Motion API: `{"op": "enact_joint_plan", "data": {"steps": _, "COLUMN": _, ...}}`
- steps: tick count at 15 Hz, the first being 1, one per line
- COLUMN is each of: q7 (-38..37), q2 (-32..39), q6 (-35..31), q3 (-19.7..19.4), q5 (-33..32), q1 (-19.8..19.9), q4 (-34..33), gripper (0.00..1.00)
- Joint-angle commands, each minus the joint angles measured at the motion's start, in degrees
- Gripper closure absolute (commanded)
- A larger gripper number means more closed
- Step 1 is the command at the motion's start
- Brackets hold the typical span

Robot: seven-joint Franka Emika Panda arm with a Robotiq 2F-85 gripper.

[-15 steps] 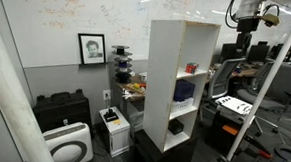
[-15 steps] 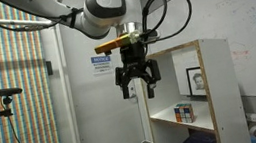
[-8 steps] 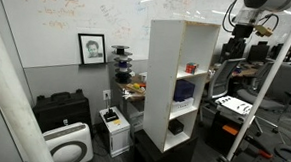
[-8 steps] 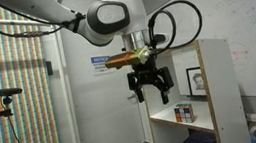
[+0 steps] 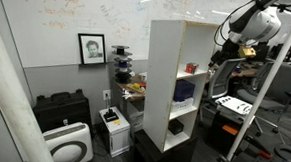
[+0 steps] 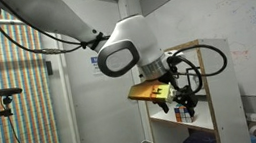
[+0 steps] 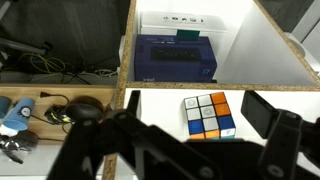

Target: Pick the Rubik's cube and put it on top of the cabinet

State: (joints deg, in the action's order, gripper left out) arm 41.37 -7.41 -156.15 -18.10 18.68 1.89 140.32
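The robot will move its gripper outward into the cabinet's top section, with the fingers open to go around the Rubik's cube [image 5: 191,67] [image 7: 209,115], because the Rubik's cube still stands beyond the fingers.
The Rubik's cube [image 7: 209,115] sits on the floor of the top compartment of the white cabinet [image 5: 164,72]; it shows orange, white and blue facets. It also shows as a small reddish block in an exterior view [image 5: 190,67]. My gripper [image 7: 197,108] is open, its two dark fingers wide apart to either side of the cube and clear of it. In an exterior view the gripper [image 6: 184,96] hangs in front of the cabinet's [image 6: 220,79] top compartment and partly hides the cube. The arm [image 5: 251,21] reaches in from above.
A dark blue object [image 7: 176,58] fills the middle compartment and a black object [image 5: 176,124] the lowest. A low black cabinet [image 5: 62,109], a white appliance [image 5: 67,145] and a framed portrait [image 5: 91,48] are near the wall. A striped screen [image 6: 19,87] stands behind the arm.
The arm has swung down to the front of the top compartment. The gripper stays open. The cube has not moved.
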Motion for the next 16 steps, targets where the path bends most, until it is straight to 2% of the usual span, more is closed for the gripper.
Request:
{"op": "enact_joint_plan", "data": {"steps": 1, "q7": 11.0, "q2": 4.6, "q6": -2.1, "q3": -0.3, "q5": 10.5, "q1": -4.0, "q4": -1.9, "gripper": 0.00}}
{"op": "enact_joint_plan", "data": {"steps": 3, "q7": 16.0, "q2": 6.5, "q6": -1.6, "q3": 0.3, "q5": 14.9, "q1": -4.9, "q4": -3.0, "gripper": 0.00}}
{"op": "enact_joint_plan", "data": {"steps": 8, "q7": 22.7, "q2": 10.0, "q6": -1.6, "q3": 0.4, "q5": 18.9, "q1": -4.7, "q4": -7.6, "gripper": 0.00}}
{"op": "enact_joint_plan", "data": {"steps": 14, "q7": 35.6, "q2": 13.7, "q6": -1.5, "q3": 1.8, "q5": 35.7, "q1": -4.4, "q4": -12.4, "gripper": 0.00}}
{"op": "enact_joint_plan", "data": {"steps": 16, "q7": 38.3, "q2": 15.5, "q6": -0.9, "q3": 2.0, "q5": 39.3, "q1": -4.3, "q4": -13.7, "gripper": 0.00}}
